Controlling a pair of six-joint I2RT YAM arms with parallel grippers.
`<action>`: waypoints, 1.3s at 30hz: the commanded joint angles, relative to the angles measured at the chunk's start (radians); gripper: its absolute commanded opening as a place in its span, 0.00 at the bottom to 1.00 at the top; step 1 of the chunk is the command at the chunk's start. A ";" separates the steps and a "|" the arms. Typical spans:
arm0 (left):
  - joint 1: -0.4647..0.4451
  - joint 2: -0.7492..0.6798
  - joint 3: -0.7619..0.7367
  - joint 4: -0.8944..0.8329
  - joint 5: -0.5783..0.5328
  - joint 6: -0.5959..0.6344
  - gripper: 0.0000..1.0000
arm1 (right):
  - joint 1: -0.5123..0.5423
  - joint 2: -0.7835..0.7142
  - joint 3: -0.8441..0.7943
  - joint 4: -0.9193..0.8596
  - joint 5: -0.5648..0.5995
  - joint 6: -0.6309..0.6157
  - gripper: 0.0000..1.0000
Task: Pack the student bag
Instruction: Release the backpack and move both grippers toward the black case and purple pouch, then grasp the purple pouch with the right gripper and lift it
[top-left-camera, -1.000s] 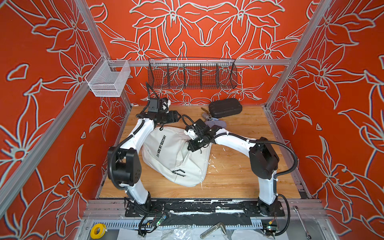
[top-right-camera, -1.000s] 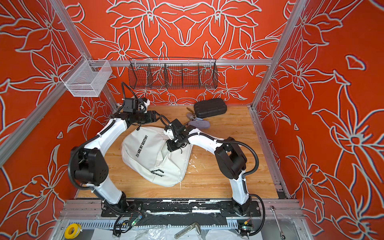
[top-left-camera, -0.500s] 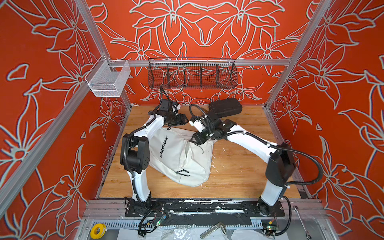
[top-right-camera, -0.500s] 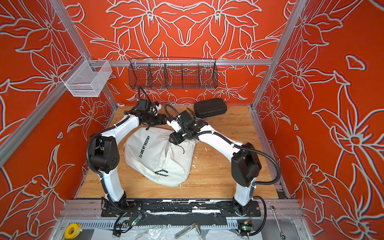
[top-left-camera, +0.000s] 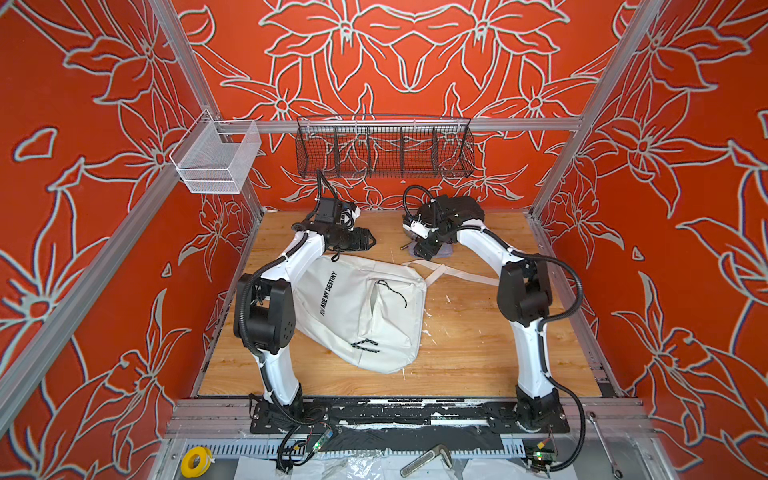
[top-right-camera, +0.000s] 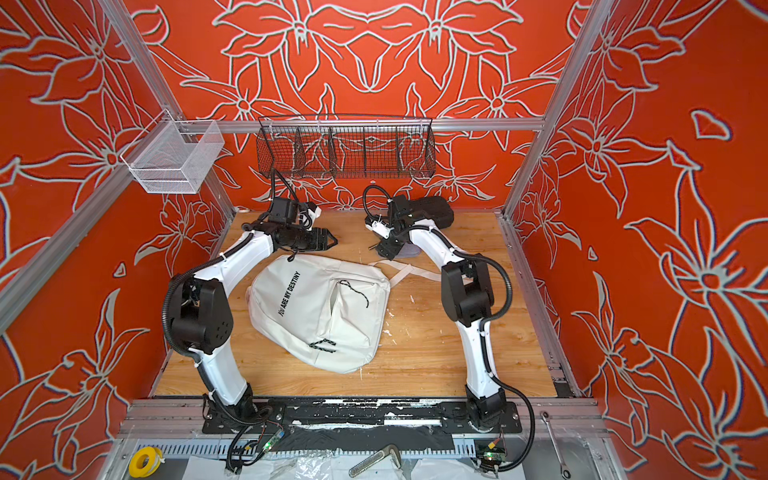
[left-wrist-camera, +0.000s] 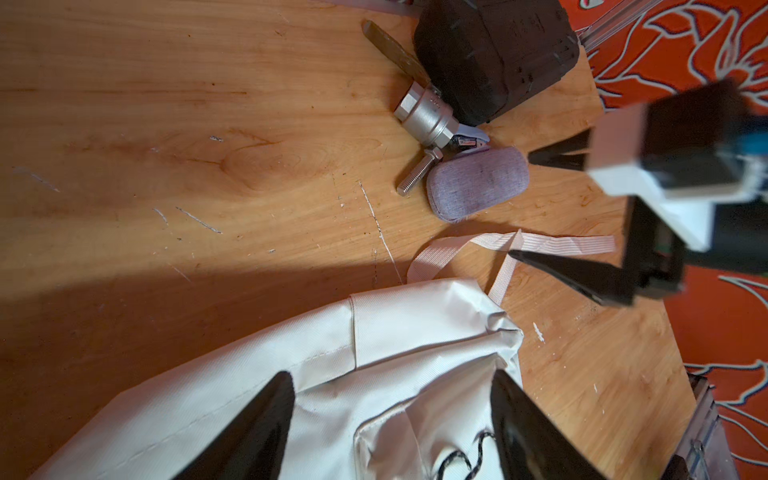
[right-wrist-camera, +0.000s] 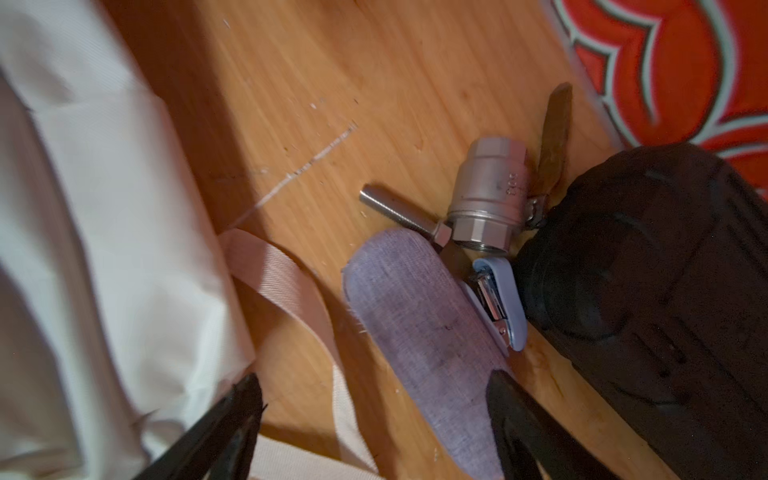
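Note:
I should next lower and turn my right gripper to set its open fingers across the lavender pouch's end away from the bolt (top-left-camera: 444, 249), because the pouch lies slanted below them.
The student bag (top-left-camera: 361, 316) (top-right-camera: 320, 316) lies flat on the wooden table, print side up, its front pocket gaping. A white strap (top-left-camera: 457, 274) trails to its right. My left gripper (top-left-camera: 370, 240) (top-right-camera: 332, 241) hovers open beyond the bag's far edge. In the left wrist view its open jaws (left-wrist-camera: 390, 374) frame the bag (left-wrist-camera: 249, 407) without touching it. My right gripper (top-left-camera: 422, 251) (top-right-camera: 384, 251) is open and low at the back. In the right wrist view it (right-wrist-camera: 374, 376) straddles the strap (right-wrist-camera: 291, 291) and the lavender pouch (right-wrist-camera: 424, 332), gripping nothing.
A black hard case (top-left-camera: 465, 210) (right-wrist-camera: 644, 311) lies by the back wall. Against it sit a metal valve (right-wrist-camera: 486, 195), a bolt (right-wrist-camera: 399, 214) and a small blue stapler (right-wrist-camera: 498, 299). A black wire basket (top-left-camera: 384, 149) and a white mesh basket (top-left-camera: 216, 166) hang on the rails.
My right gripper opened, left the front pocket's zipper pull and moved back toward the pouch. The bag settled flatter with a strap spread out. My left gripper shifted slightly right.

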 joint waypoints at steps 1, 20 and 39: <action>0.002 -0.058 -0.034 -0.014 -0.011 0.038 0.75 | -0.003 0.043 0.101 -0.099 0.030 -0.120 0.87; 0.003 -0.012 0.030 -0.085 -0.041 0.083 0.75 | -0.094 0.232 0.267 -0.225 -0.002 -0.152 0.88; 0.003 0.011 0.020 -0.055 -0.008 0.013 0.75 | -0.096 0.142 0.075 -0.251 0.062 -0.130 0.73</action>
